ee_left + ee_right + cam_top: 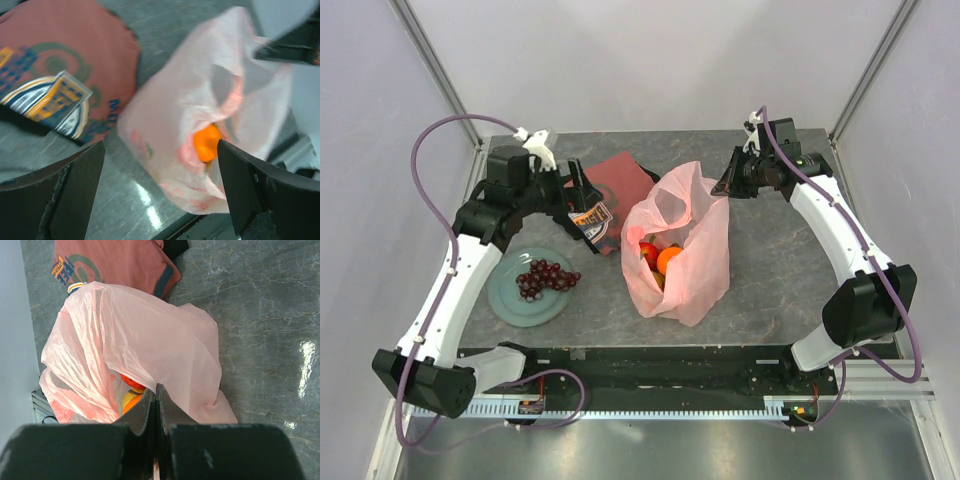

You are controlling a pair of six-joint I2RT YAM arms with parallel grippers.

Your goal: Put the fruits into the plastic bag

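Note:
I need to move my left gripper back from the cloth next and down onto the far side of the dark purple grapes (pixel 542 268), because the grapes are still outside the bag.
The pink plastic bag (pixel 682 250) stands open in the middle of the table. In it lie a red apple (pixel 647 253) and an orange (pixel 669 260). My right gripper (pixel 723 186) is shut on the bag's upper edge (pixel 165 350) and holds it up; the right wrist view shows the apple (pixel 131 382) and a yellow lemon (pixel 128 399) inside. Dark purple grapes (pixel 545 277) lie on the pale green plate (pixel 510 300) at the left. My left gripper (pixel 585 195) is open and empty, above the cloth left of the bag (pixel 190 100); the orange (pixel 206 142) shows through it.
A folded red printed cloth (pixel 615 190) lies behind and left of the bag, also in the left wrist view (pixel 65 65). Grey walls and frame posts close in the table on three sides. The arm bases and a black rail (pixel 640 370) run along the near edge.

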